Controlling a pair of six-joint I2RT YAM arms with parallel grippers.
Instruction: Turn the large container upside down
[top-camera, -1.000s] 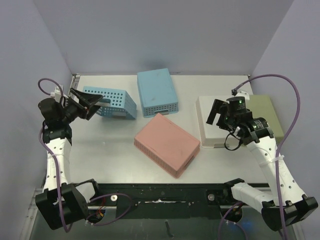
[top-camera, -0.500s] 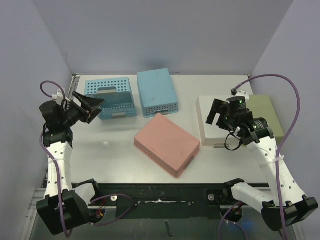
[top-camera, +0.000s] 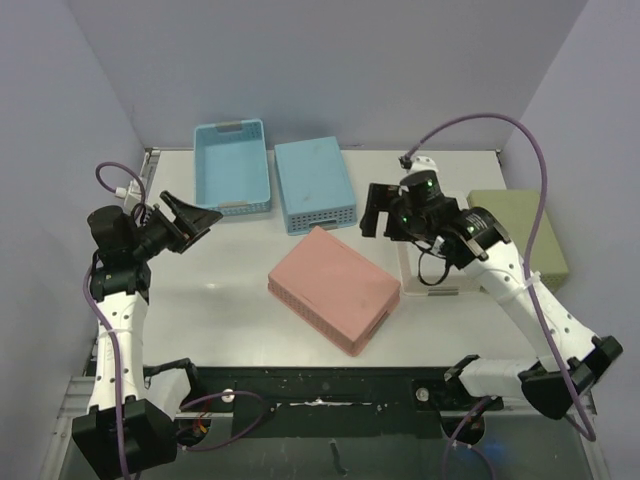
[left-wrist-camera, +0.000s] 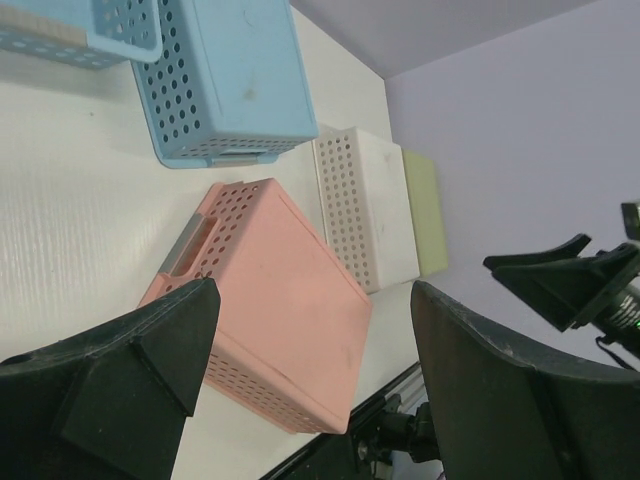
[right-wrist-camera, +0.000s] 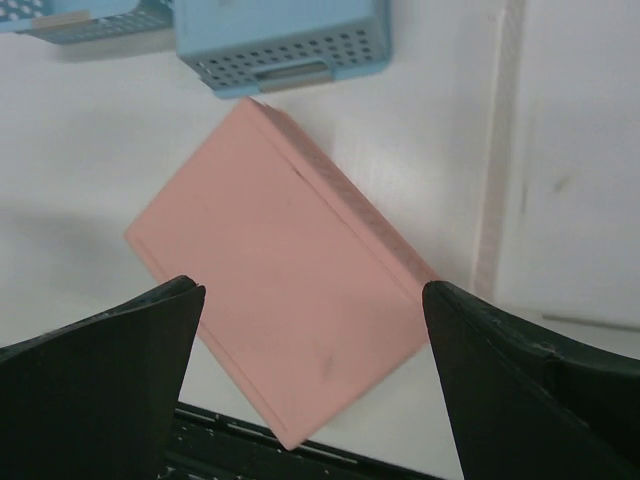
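The left gripper moves outward, turns to point down and lowers onto the open blue container's side facing the second blue container (top-camera: 267, 168) next, since only this open container stands open side up.
A pink perforated container (top-camera: 333, 288) lies bottom up at the table's middle; it also shows in the left wrist view (left-wrist-camera: 270, 300) and the right wrist view (right-wrist-camera: 290, 310). A light blue container (top-camera: 232, 167) stands open side up at the back left. My left gripper (top-camera: 195, 217) is open and empty, in the air just in front of the blue container's near end. In its own view the left gripper (left-wrist-camera: 315, 300) frames the pink container. My right gripper (top-camera: 378, 222) is open and empty, above the pink container's far right corner, and its own view (right-wrist-camera: 312, 295) looks down on it.
A second light blue container (top-camera: 315, 183) lies bottom up beside the open one. A white container (top-camera: 430, 265) lies bottom up at the right, partly under my right arm, with a green one (top-camera: 520, 235) beyond it. Purple walls close three sides.
The light blue container went from tilted on its side to open side up at the back. My left gripper let go and drew back. My right arm swung left toward the pink container.
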